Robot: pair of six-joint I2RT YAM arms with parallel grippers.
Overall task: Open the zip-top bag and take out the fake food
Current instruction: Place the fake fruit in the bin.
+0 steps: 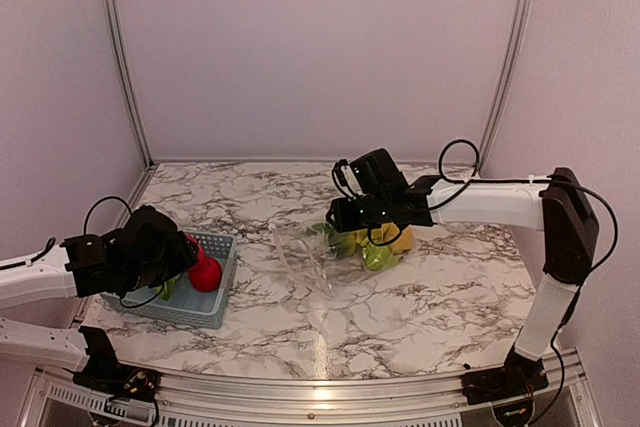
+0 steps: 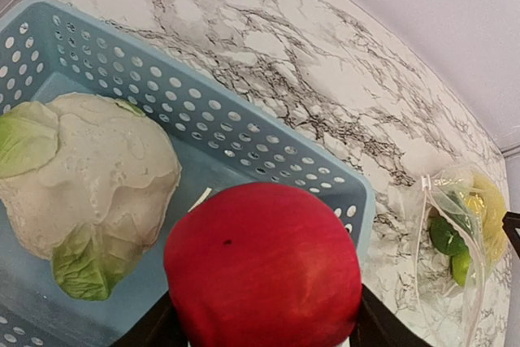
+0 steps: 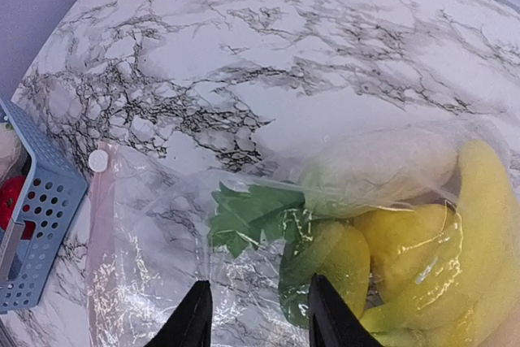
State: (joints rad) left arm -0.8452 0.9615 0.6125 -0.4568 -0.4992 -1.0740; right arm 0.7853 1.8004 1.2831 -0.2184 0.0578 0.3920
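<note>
The left gripper comes down toward the gap between the cabbage [image 2: 89, 184] and the other red tomato next. It should release the held tomato there, since the bare bottom of the basket shows.
My left gripper [image 2: 264, 327] is shut on a red tomato [image 2: 264, 270], held just above the light blue basket [image 2: 244, 132]; the top view shows that tomato [image 1: 206, 273] over the basket's right half. A pale cabbage [image 2: 89, 184] lies in the basket. The clear zip-top bag [image 3: 146, 241] lies mid-table, its mouth toward the basket. Inside it are yellow bananas [image 3: 479, 225], a yellow-green fruit [image 3: 333, 266] and a green leafy piece [image 3: 382, 168]. My right gripper [image 3: 256, 314] stands open over the bag's plastic beside the food, fingers apart.
The basket [image 1: 215, 309] sits at the table's left, near the front edge. The bag [image 1: 310, 257] and its food [image 1: 385, 247] lie between both arms. A metal frame and pale walls close in the marble table at the back and sides.
</note>
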